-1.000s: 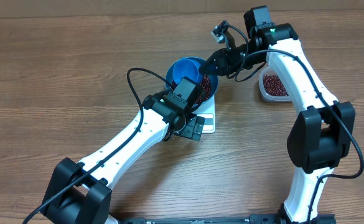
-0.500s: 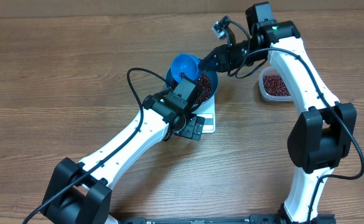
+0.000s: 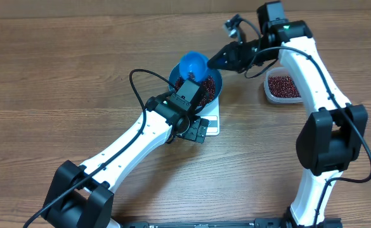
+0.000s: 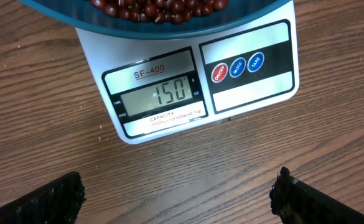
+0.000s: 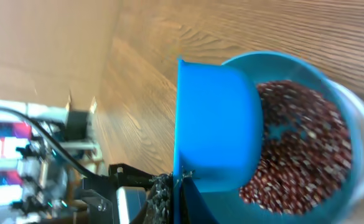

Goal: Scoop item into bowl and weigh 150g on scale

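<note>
My right gripper moves to the right in the overhead view next, lowers the scoop (image 3: 193, 64) onto the tub's beans and releases it, since the scale shows the target weight.
The blue bowl (image 3: 214, 81) stands on the white scale (image 3: 213, 120) and holds a heap of red-brown beans (image 3: 205, 88). In the left wrist view the scale (image 4: 250, 87) has 150 on its display, with the bowl's rim (image 4: 169, 26) and beans (image 4: 157, 6) above it. My right gripper (image 3: 228, 59) is shut on the handle of a small blue scoop (image 3: 193, 64), which hangs over the bowl's far-left rim. The right wrist view shows that scoop (image 5: 216, 124) tipped over the beans (image 5: 300, 143), my right gripper (image 5: 177, 193) pinching its handle. My left gripper (image 4: 178, 199) is open over bare table in front of the scale.
A clear plastic tub (image 3: 281, 87) with more beans sits right of the bowl, under my right arm. A black cable (image 3: 137, 85) loops left of the bowl. Wooden table (image 3: 58, 76) lies all around.
My right gripper has drawn back to the right and slightly up, and the scoop now sits higher over the bowl's far rim. The left arm has stayed still.
</note>
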Tool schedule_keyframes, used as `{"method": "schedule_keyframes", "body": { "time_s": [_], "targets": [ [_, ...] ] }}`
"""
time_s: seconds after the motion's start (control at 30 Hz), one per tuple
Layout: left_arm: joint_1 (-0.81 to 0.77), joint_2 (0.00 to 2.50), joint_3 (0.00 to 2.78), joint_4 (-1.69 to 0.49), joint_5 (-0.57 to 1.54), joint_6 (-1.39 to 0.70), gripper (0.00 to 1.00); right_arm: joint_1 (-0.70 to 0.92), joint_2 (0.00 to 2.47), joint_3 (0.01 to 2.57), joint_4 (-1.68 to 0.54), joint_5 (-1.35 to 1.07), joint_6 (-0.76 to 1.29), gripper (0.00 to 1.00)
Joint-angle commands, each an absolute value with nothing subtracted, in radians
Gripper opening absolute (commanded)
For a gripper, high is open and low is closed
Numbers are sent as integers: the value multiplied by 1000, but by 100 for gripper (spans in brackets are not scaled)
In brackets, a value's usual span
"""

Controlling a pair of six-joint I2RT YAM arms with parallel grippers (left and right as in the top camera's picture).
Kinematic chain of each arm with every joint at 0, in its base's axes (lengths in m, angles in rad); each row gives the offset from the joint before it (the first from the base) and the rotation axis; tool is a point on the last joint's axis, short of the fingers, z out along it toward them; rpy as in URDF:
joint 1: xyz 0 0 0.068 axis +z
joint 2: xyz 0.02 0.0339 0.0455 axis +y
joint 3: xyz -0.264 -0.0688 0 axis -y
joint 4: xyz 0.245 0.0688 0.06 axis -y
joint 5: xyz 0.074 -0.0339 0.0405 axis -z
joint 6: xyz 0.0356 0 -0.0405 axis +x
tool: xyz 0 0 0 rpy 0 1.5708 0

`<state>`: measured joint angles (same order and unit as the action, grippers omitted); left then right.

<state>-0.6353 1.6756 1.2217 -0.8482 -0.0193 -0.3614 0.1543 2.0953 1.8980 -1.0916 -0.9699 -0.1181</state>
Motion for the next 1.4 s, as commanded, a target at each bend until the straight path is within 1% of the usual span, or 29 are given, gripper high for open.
{"method": "schedule_keyframes", "body": {
  "time_s": [0.0,0.17,0.53,0.7,0.83,1.03,1.27,1.37],
  "targets": [
    [-639,1656,1212,-847,-30,-371,100,94,2037,1933,-1087,-1004,30,4],
    [-639,1656,1212,-847,-30,-371,100,23,2036,1933,-1083,-1188,34,4],
    [-639,1656,1212,-847,-30,-371,99,-130,2036,1933,-1096,-1187,34,4],
    [-639,1656,1212,-847,-30,-371,100,-207,2036,1933,-1126,-1034,33,4],
    [-639,1656,1212,-847,-30,-371,100,-250,2036,1933,-1177,-888,-11,4],
    [-639,1656,1212,-847,-30,-371,100,-313,2037,1932,-1275,-834,-160,4],
    [-639,1656,1212,-847,-30,-371,100,-362,2039,1930,-1324,-651,-160,4],
    [-639,1656,1212,-847,-30,-371,100,-363,2039,1930,-1351,-602,-193,4]
  ]
}}
